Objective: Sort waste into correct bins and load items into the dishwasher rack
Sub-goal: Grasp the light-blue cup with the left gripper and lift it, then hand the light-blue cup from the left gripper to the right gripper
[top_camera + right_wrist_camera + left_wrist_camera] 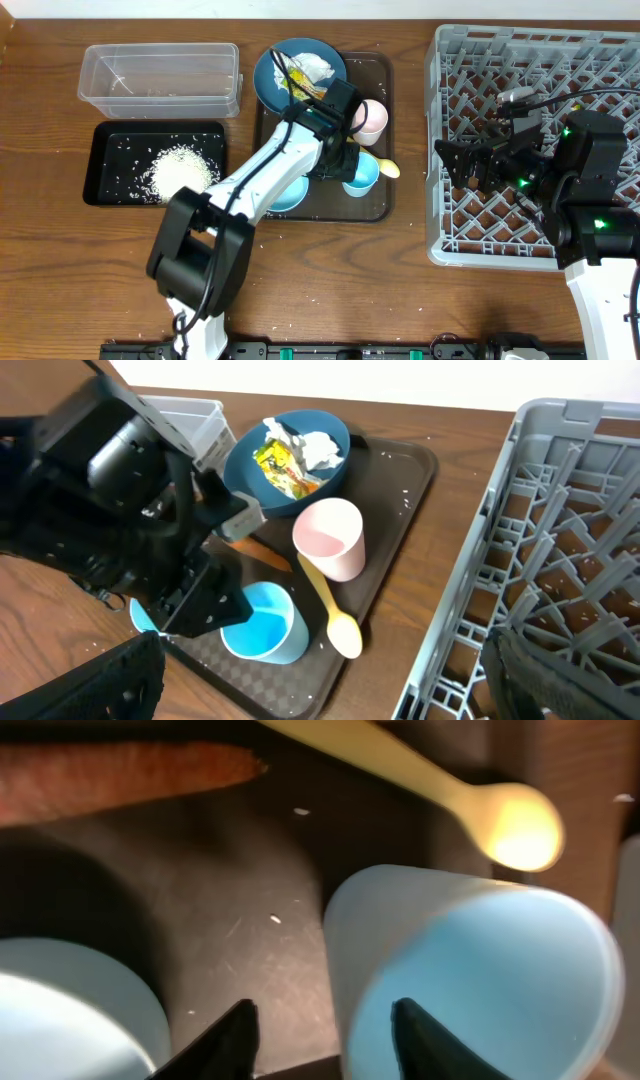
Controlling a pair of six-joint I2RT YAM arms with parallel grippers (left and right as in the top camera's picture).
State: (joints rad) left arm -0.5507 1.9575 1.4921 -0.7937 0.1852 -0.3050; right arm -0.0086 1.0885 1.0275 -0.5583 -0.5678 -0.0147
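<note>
I will tilt my right gripper level next and cross from the rack onto the cup's base point(357, 189) point(293, 642), because my left gripper straddles the side of the light blue cup at the cup's rim.
My left gripper point(325, 1025) is open and straddles the near wall of the light blue cup point(480, 970), one finger inside it and one outside; overhead it sits at the cup point(360, 176). The pale blue bowl point(290, 192) is beside it. The pale yellow spoon point(500, 820) and the carrot point(120, 775) lie just beyond. The pink cup point(330, 540) stands by the dark blue dish point(290, 455), which holds tissue point(318, 448) and a yellow-green wrapper point(275, 465). My right gripper point(455, 160) is open and empty over the left edge of the grey rack point(540, 60).
The cups, bowl, dish and spoon all sit on a dark brown serving tray point(375, 205). A clear tub point(160, 78) stands at the back left. The black tray point(110, 140) in front of it holds a heap of rice point(180, 170).
</note>
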